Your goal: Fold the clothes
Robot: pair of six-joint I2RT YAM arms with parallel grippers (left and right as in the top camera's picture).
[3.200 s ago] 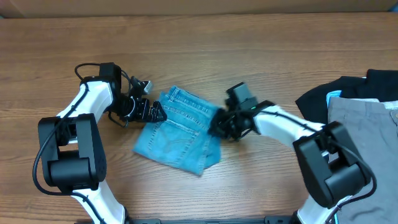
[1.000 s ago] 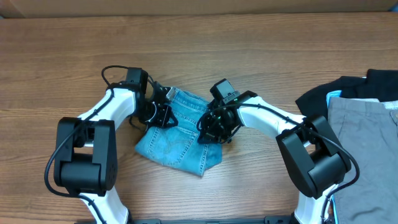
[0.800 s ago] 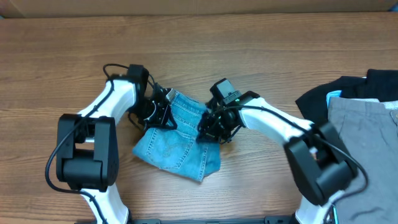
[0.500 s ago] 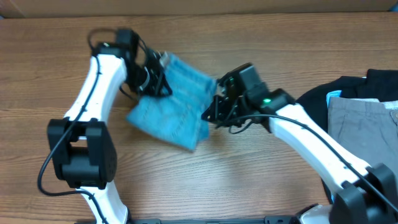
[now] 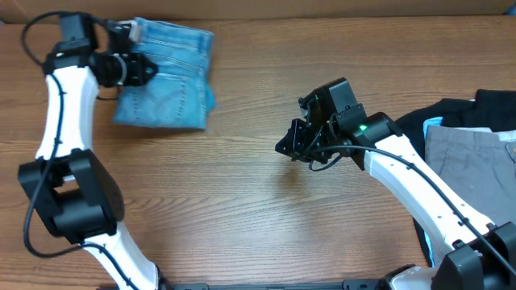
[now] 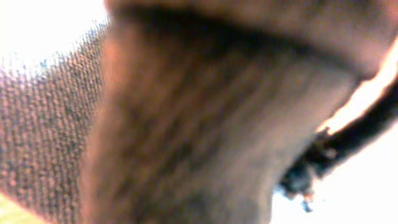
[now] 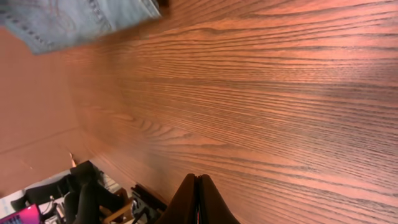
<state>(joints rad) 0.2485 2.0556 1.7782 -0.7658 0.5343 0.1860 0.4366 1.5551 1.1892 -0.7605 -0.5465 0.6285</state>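
The jeans are still partly held up off the table. My left gripper will lower their held edge and bring it slightly to the left in the overhead view, then release it.
The clothes, a folded pair of light-blue jeans [image 5: 171, 76], lie at the far left back of the table. My left gripper [image 5: 145, 69] is shut on their left edge. The left wrist view is filled with blurred cloth [image 6: 43, 130] pressed close to the lens, and its fingers cannot be made out there. My right gripper [image 5: 284, 148] hovers over bare wood at mid-table, well apart from the jeans. Its fingers [image 7: 186, 199] are pressed together with nothing between them. A corner of the jeans [image 7: 74, 15] shows at the top left of the right wrist view.
Grey trousers [image 5: 476, 177] and a black garment [image 5: 451, 113] lie piled at the table's right edge, behind my right arm. A cardboard wall [image 5: 266, 8] runs along the back edge, close to the jeans.
My left gripper has carried the folded jeans from mid-table up to the far left back corner. My right gripper has come off the jeans and risen straight up.
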